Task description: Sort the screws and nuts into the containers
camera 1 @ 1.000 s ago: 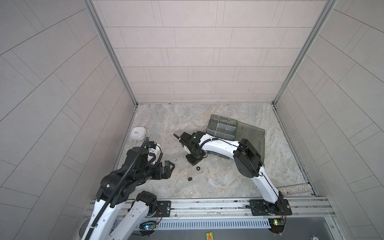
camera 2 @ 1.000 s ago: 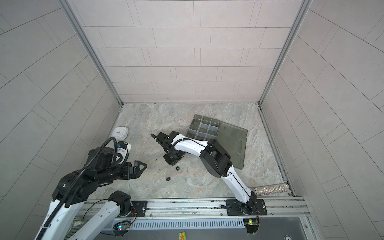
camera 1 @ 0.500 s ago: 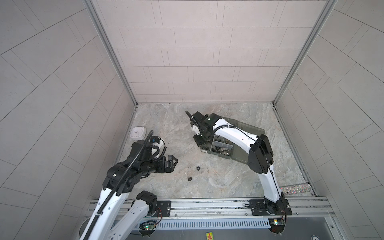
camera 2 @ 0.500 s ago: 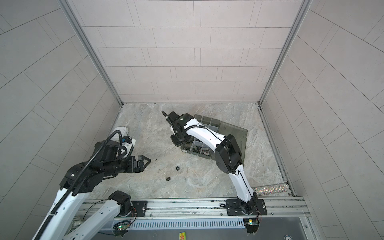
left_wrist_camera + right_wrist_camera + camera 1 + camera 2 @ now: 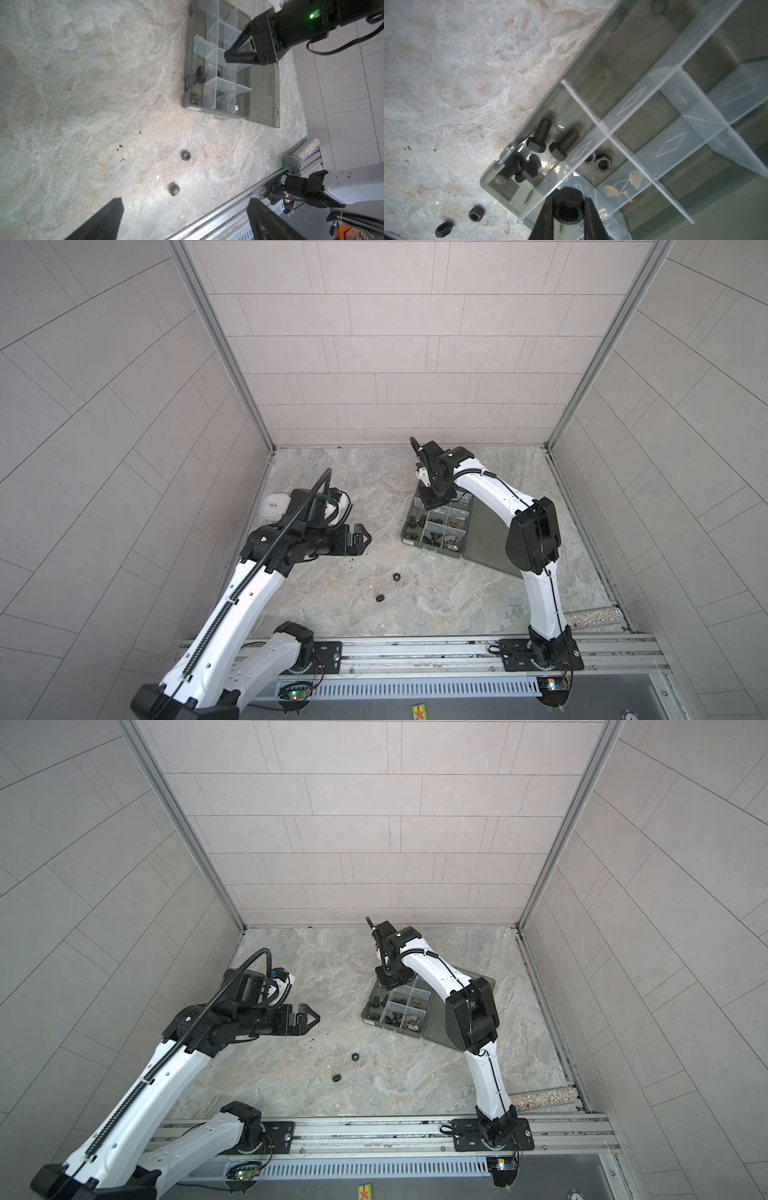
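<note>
The right gripper lowers the black nut slightly toward the organizer box's lid next. It releases it among the nuts in the nut section beside the screws, just below it.
The containers are compartments of a smoky-grey organizer box (image 5: 430, 548) (image 5: 390, 1028) (image 5: 185, 62) (image 5: 593, 47) right of centre. My right gripper (image 5: 434, 499) (image 5: 390, 979) (image 5: 227, 56) (image 5: 569, 198) hangs over its far left part, shut on a black hex nut (image 5: 568, 209). Several screws (image 5: 542, 135) lie in an edge compartment, with hex nuts (image 5: 603, 164) in the one beside it. Two loose nuts (image 5: 396, 576) (image 5: 355, 1056) (image 5: 185, 155) (image 5: 476, 213) lie on the table nearer the front. My left gripper (image 5: 365, 537) (image 5: 314, 1018) (image 5: 185, 207) hovers open and empty to their left.
The box's flat lid (image 5: 486, 539) lies open to its right. A small white object (image 5: 274, 506) sits by the left wall. A glittery microphone (image 5: 594, 618) (image 5: 301, 153) lies at the front right beside the metal rail (image 5: 415, 651).
My right gripper rose from the table near the loose nuts and swung back over the organizer box, carrying the nut. My left gripper drifted a little toward the centre and stayed open.
</note>
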Action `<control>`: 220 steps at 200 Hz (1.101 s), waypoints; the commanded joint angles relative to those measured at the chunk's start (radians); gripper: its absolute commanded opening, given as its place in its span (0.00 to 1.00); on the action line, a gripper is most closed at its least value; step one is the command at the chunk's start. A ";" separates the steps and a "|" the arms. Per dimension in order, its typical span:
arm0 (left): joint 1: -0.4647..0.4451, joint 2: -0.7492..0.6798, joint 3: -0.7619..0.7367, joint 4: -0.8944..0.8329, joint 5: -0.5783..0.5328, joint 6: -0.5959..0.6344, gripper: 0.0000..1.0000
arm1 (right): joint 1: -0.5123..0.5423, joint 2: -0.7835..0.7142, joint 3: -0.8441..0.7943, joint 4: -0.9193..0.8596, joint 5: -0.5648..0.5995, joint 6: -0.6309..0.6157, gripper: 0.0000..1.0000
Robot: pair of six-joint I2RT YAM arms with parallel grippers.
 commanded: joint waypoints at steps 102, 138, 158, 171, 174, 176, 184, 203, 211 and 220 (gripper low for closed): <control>-0.004 0.181 0.102 0.070 0.074 0.097 1.00 | -0.046 -0.006 -0.106 0.033 0.002 0.002 0.24; -0.004 0.190 0.103 0.072 0.079 0.101 1.00 | -0.047 -0.016 -0.104 0.033 0.013 -0.003 0.41; -0.005 0.185 0.096 0.071 0.080 0.102 1.00 | -0.046 -0.031 -0.110 0.025 0.019 -0.005 0.43; -0.003 0.178 0.092 0.067 0.079 0.101 1.00 | -0.040 -0.050 -0.121 0.015 0.018 -0.006 0.43; -0.004 0.175 0.091 0.067 0.078 0.100 1.00 | -0.037 -0.057 -0.123 0.014 0.018 -0.008 0.43; -0.005 0.173 0.089 0.065 0.076 0.100 1.00 | -0.034 -0.060 -0.126 0.012 0.018 -0.008 0.43; -0.003 0.164 0.080 0.062 0.073 0.097 1.00 | -0.020 -0.080 -0.138 0.010 0.015 -0.006 0.43; -0.003 0.128 0.055 0.044 0.057 0.087 1.00 | 0.046 -0.130 -0.181 0.011 0.006 0.002 0.43; -0.005 0.107 0.040 0.031 0.048 0.081 1.00 | 0.082 -0.148 -0.202 0.014 0.002 0.008 0.43; -0.003 0.079 0.022 0.013 0.037 0.074 1.00 | 0.125 -0.168 -0.226 0.021 -0.006 0.018 0.43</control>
